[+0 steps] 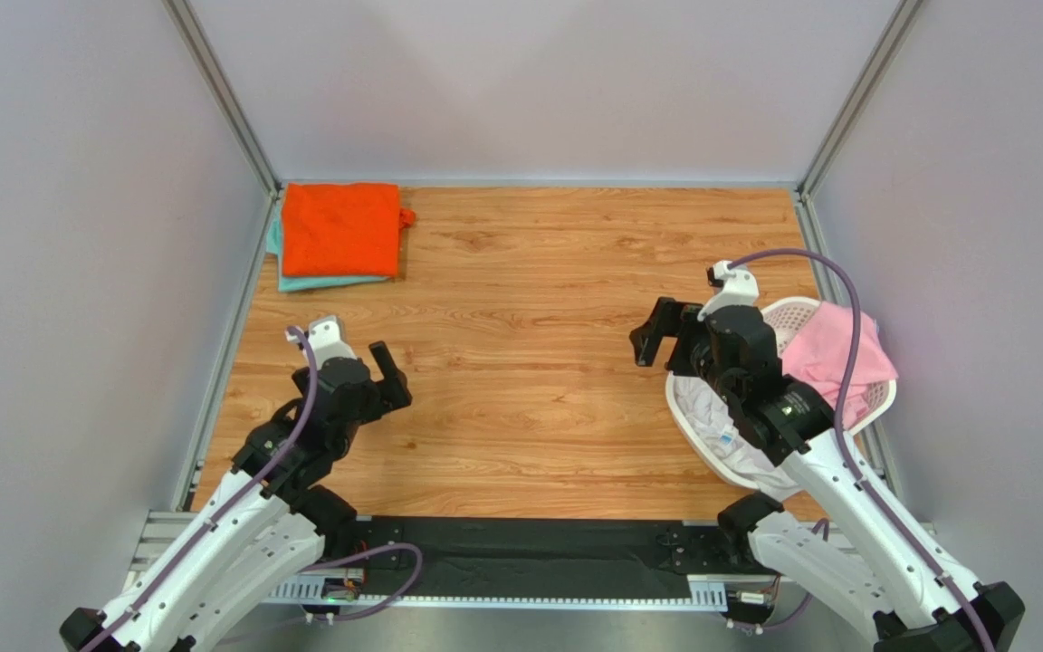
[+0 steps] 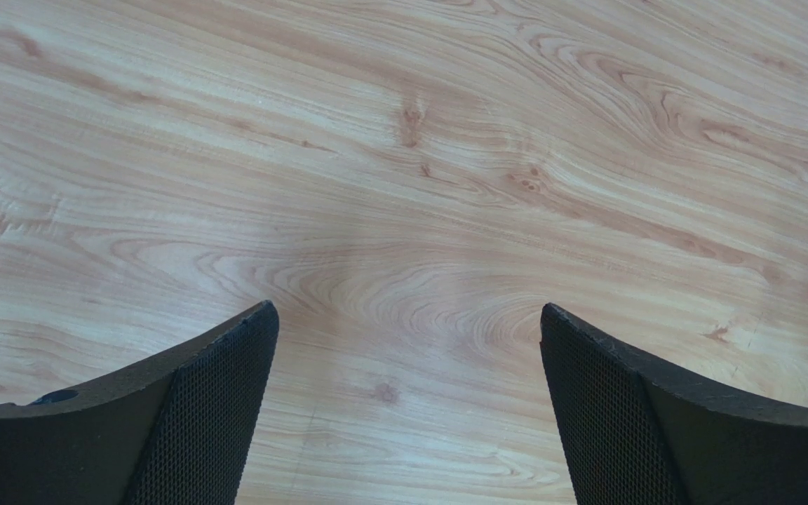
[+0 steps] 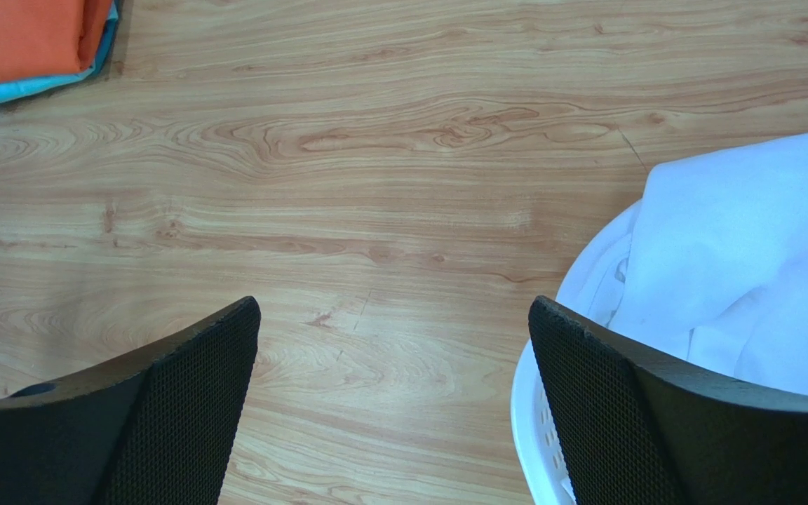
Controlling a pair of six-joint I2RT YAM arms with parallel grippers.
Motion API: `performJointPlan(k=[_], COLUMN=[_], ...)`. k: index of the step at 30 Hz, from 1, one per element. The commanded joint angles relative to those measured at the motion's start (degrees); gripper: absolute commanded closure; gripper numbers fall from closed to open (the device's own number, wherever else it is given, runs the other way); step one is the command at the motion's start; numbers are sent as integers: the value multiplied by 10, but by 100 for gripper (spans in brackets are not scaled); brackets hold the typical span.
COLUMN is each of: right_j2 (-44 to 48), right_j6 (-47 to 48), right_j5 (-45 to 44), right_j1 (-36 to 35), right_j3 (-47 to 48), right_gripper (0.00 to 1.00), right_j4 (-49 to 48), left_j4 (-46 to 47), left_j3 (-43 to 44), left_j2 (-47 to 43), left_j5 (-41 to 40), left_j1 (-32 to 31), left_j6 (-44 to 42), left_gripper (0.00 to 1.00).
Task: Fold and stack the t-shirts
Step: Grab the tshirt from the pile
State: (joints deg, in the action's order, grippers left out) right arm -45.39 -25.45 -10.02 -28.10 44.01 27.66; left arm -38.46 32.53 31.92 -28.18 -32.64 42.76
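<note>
I need to move my right gripper back over the basket's rim and down onto a fold of the white t-shirt, which is uncovered beside the pink one.
A folded orange t-shirt lies on a folded teal t-shirt at the table's far left; both show at the top left of the right wrist view, orange over teal. A pink t-shirt and a white t-shirt lie in the laundry basket at the right; the white one fills the right of the right wrist view. My left gripper is open and empty over bare wood. My right gripper is open and empty at the basket's left edge.
The white perforated basket rim sits just under my right finger. Grey walls with metal rails close in the table on the left, back and right. A black strip runs along the near edge between the arm bases.
</note>
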Motion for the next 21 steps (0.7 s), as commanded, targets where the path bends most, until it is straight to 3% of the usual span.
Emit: performJointPlan(k=[1, 4, 9, 13, 21], right_j2=[6, 7, -9, -25, -33], right_j6=[-17, -40, -126, -174, -186], right_j5=[-31, -67, -146, -157, -95], right_j1=[-1, 0, 2, 31, 118], right_j3=[24, 42, 81, 80, 20], right_gripper=[0, 0, 0, 0, 0], right_j4=[36, 82, 247, 347, 357], left_j4=[2, 2, 1, 6, 9], left_j3=[33, 33, 24, 17, 10], left_j2=[10, 14, 7, 4, 11], left_j5=[12, 15, 16, 28, 37], left_j1=[-1, -1, -2, -1, -1], left_j6=[5, 7, 7, 10, 11], left_gripper=[0, 0, 0, 0, 0])
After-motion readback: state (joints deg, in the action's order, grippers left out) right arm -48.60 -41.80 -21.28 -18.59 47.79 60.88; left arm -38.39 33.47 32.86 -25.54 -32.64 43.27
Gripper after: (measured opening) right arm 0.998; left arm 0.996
